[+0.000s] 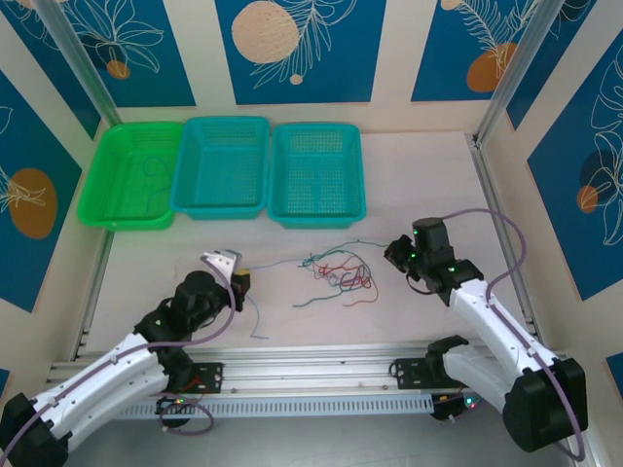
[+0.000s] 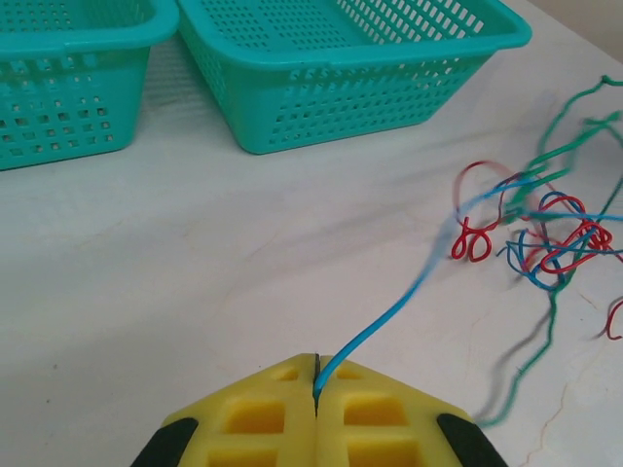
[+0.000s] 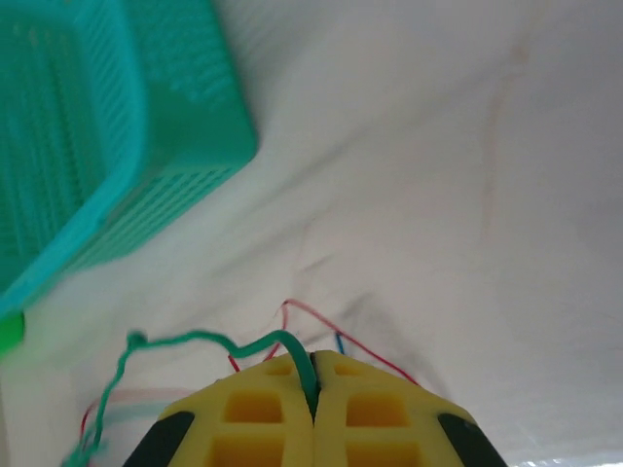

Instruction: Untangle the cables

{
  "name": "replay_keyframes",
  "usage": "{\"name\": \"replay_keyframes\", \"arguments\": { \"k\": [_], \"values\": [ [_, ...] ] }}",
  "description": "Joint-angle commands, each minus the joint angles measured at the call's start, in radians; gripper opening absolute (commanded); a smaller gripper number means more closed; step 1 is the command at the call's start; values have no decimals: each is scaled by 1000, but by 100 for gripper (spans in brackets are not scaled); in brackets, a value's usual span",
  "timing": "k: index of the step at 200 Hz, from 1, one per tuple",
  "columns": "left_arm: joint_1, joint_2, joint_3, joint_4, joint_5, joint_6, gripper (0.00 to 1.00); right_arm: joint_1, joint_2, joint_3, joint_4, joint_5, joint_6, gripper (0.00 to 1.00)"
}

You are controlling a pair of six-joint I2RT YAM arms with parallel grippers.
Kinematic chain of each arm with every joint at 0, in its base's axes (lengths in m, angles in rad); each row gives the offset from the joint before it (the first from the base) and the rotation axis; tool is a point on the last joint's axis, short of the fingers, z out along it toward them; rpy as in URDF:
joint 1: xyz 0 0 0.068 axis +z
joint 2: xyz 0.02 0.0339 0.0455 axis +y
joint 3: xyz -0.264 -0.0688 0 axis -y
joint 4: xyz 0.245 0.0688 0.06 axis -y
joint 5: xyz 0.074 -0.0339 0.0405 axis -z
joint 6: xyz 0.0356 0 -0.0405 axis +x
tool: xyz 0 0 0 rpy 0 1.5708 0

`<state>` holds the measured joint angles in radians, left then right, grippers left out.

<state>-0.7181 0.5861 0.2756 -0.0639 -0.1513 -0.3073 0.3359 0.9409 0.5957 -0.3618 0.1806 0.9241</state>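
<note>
The green cable [image 3: 195, 339] runs slack into the tangle, so I will move my right gripper away and back over the bare tabletop, pull the cable straight and let go of it.
The cables [image 1: 336, 275], thin blue, red and green wires, lie in a loose tangle on the white table between the two arms. My left gripper [image 1: 240, 280] is to the left of the tangle. Its yellow jaws [image 2: 316, 389] are shut partway along a blue cable [image 2: 389, 321] that runs up and right into the tangle [image 2: 545, 233]. My right gripper [image 1: 394, 255] is at the tangle's right side. It [image 3: 311, 389] is shut on a green cable [image 3: 195, 339], with a red cable [image 3: 321, 316] lying just beyond its tips.
Three baskets stand in a row at the back: green [image 1: 131, 175], teal [image 1: 224, 165] and teal [image 1: 316, 173]. A thin wire lies in the green one. Another thin strand [image 1: 255, 316] trails toward the aluminium rail [image 1: 311, 355] at the near edge.
</note>
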Motion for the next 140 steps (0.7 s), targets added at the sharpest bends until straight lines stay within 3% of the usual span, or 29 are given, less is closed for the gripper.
{"name": "replay_keyframes", "arguments": {
  "k": [1,11,29,47,85,118,133,140],
  "values": [
    [11,38,16,-12,-74,26,0,27,15,34,-91,174,-44,0],
    [17,52,41,-86,-174,-9,0,-70,-1,21,-137,159,22,0],
    [79,67,85,-232,-275,-79,0,-311,-111,-78,-89,-35,110,0],
    [177,40,86,-267,-239,-117,0,-476,-209,-114,-123,-73,151,0],
    [308,16,85,-259,-173,-156,0,-653,-270,-126,-193,-119,179,0],
    [346,59,89,-204,-92,-147,0,-680,-278,-158,-122,-206,144,0],
    [346,100,56,-49,84,-112,0,-594,-250,-183,-15,-314,64,0],
    [345,136,33,57,190,-105,0,-508,-233,-192,23,-340,41,0]
  ]
}}
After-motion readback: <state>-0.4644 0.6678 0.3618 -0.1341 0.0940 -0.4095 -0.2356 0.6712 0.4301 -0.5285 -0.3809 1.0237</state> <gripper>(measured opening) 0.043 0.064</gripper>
